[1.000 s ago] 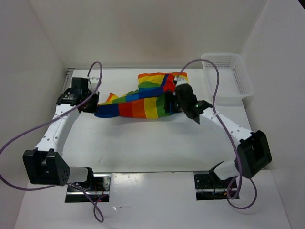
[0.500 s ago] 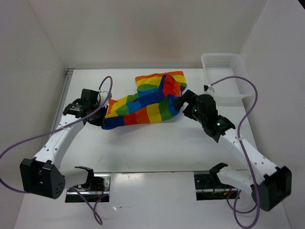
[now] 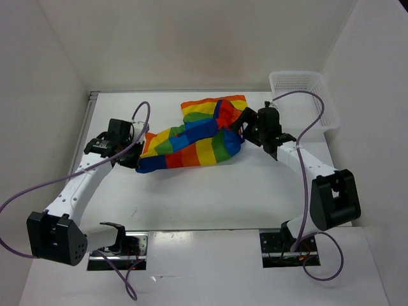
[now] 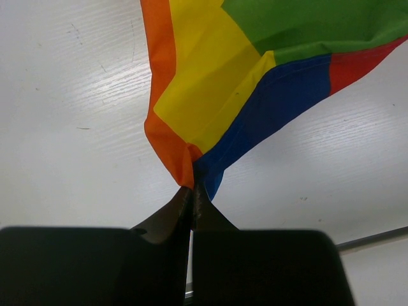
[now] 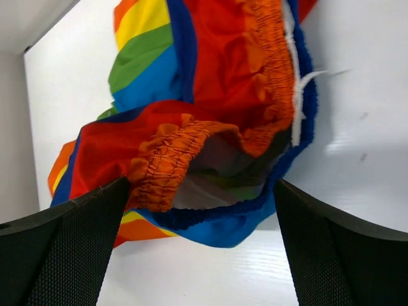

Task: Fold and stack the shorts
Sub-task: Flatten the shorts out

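The orange waistband's near end point(image 5: 155, 186) is by one finger of my right gripper, to the left in the right wrist view. My right gripper should move that way next, so its fingers are on both sides of that end.
The rainbow-striped shorts point(image 3: 194, 134) lie bunched in the middle of the white table. My left gripper point(image 3: 136, 157) is shut on the left hem corner of the shorts point(image 4: 210, 102), where orange and blue cloth meet at the fingertips. My right gripper point(image 3: 247, 135) is open at the right end, by the waistband. In the right wrist view the orange and blue elastic waistband point(image 5: 210, 153) gapes open in front of the spread fingers point(image 5: 70, 242), which are not closed on it, and its near orange end is by the finger on the left.
A white mesh plastic basket point(image 3: 305, 102) stands at the back right corner, close behind my right arm. White walls enclose the table on three sides. Purple cables loop over both arms.
My right gripper let go of the waistband, swung out to the right, then came back to the shorts' right end. The shorts shifted only a little. My left arm moved slightly and holds its corner.
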Tool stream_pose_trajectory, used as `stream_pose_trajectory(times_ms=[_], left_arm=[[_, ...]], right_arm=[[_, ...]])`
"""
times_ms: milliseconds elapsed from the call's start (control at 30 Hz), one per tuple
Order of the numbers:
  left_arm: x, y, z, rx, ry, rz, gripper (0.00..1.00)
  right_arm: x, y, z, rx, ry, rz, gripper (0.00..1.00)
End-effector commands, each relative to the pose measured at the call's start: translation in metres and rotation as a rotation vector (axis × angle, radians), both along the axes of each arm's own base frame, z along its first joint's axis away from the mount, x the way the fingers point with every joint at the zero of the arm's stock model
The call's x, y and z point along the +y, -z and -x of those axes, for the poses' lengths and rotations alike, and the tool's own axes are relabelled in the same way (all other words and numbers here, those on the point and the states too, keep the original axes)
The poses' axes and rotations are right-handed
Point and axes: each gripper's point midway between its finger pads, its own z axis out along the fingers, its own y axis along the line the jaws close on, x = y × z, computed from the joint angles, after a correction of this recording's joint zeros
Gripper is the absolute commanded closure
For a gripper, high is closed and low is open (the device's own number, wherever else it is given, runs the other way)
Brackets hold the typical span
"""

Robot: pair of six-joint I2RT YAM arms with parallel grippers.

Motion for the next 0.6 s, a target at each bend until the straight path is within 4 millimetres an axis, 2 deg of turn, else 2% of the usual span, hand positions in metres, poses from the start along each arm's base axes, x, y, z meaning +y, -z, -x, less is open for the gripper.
stream_pose_trajectory(times_ms=[0, 133, 267, 400, 467, 567], left_arm=[[-0.002, -0.013, -0.013, -0.057, 0.004, 0.005, 1.0], [-0.001, -0.009, -0.012, -0.049, -0.001, -0.004, 1.0], [0.001, -0.008, -0.014, -0.051, -0.007, -0.013, 1.0], [0.002, -0.009, -0.017, -0.061, -0.012, -0.019, 1.0], [0.002, -0.009, -0.017, -0.061, -0.012, -0.019, 1.0], [0.002, -0.009, -0.017, -0.061, -0.012, -0.019, 1.0]], right_arm=[[0.024, -0.049, -0.019, -0.151, -0.081, -0.107, 0.01], [0.032, -0.054, -0.015, -0.15, -0.115, -0.15, 0.07], [0.04, -0.043, 0.0, -0.09, -0.158, -0.191, 0.09], [0.04, -0.064, -0.001, -0.192, -0.166, -0.213, 0.1], [0.046, -0.068, -0.001, -0.199, -0.198, -0.228, 0.12], [0.055, -0.055, -0.007, -0.176, -0.235, -0.241, 0.15]])
